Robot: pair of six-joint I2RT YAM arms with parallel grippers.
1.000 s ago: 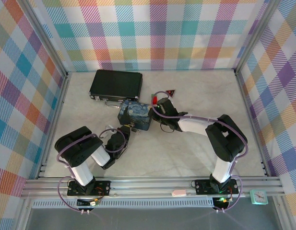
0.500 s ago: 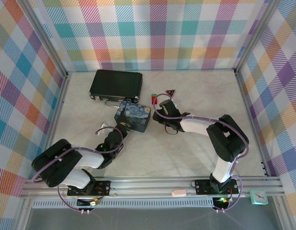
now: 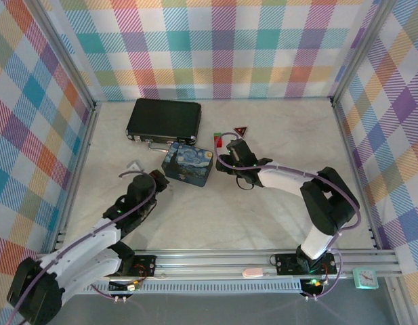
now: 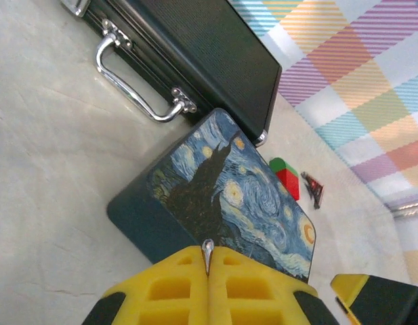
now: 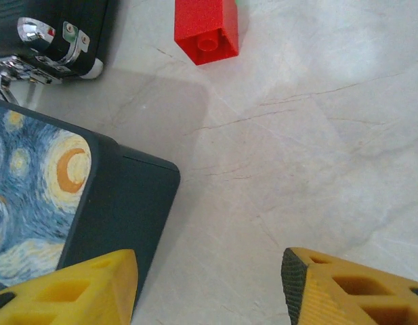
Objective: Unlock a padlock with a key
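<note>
Next, my left gripper moves back and down to release the key (image 4: 208, 249) over the bare tabletop, since that clear patch lies below it, nearer my base.
My left gripper (image 4: 208, 261) is shut on the key (image 4: 208, 249), a thin silvery sliver whose tip pokes out between the yellow fingers. It hovers just short of the near side of the blue painted tin (image 4: 229, 196). From above, the left gripper (image 3: 158, 183) sits at the tin's (image 3: 188, 164) left end. My right gripper (image 5: 209, 284) is open over bare table, its left finger (image 5: 73, 291) beside the tin's dark corner (image 5: 120, 210). In the top view the right gripper (image 3: 221, 157) is at the tin's right end. The padlock is hidden.
A black briefcase (image 3: 163, 119) with a chrome handle (image 4: 137, 88) lies just behind the tin. A red-and-green block (image 3: 217, 135) and a small dark triangular piece (image 3: 240, 131) lie behind the right gripper. Checked walls enclose the pale table (image 3: 276, 223).
The left arm has risen and its gripper has pulled back to the tin's left end. The tin has shifted a little to the left. The right gripper has opened wider.
</note>
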